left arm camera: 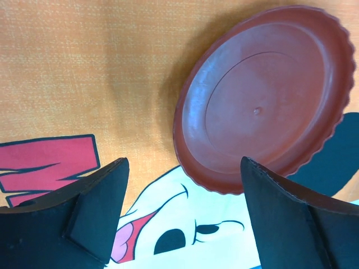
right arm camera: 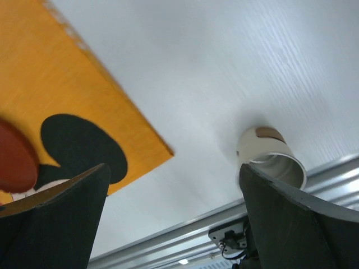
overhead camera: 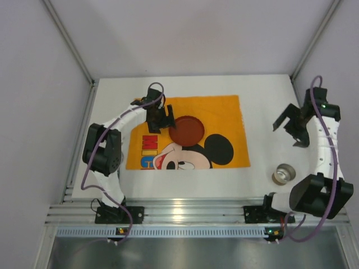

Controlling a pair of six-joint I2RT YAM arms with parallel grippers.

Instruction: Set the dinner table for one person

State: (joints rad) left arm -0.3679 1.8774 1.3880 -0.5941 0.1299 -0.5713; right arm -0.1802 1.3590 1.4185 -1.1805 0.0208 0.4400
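Observation:
I need to move my right gripper back toward the base next and down onto the rim of the beige cup (overhead camera: 284,174) (right arm camera: 252,162), because the cup's opening has room for a finger.
The white dinner table (overhead camera: 263,98) carries an orange Mickey Mouse cloth (overhead camera: 219,109). A brown-red round plate (overhead camera: 187,130) lies flat on the cloth; it also shows in the left wrist view (left arm camera: 263,106). My left gripper (overhead camera: 161,119) hangs open and empty just left of the plate, above the cloth (left arm camera: 84,73). A beige cup (overhead camera: 284,174) stands upright on the bare table at the near right and shows in the right wrist view (right arm camera: 271,154). My right gripper (overhead camera: 291,126) is open and empty, raised above the table's right side, beyond the cup.
A metal rail (overhead camera: 185,212) runs along the table's near edge. Grey walls (overhead camera: 33,112) close in the left, right and back. The cloth's corner (right arm camera: 162,148) ends left of the cup.

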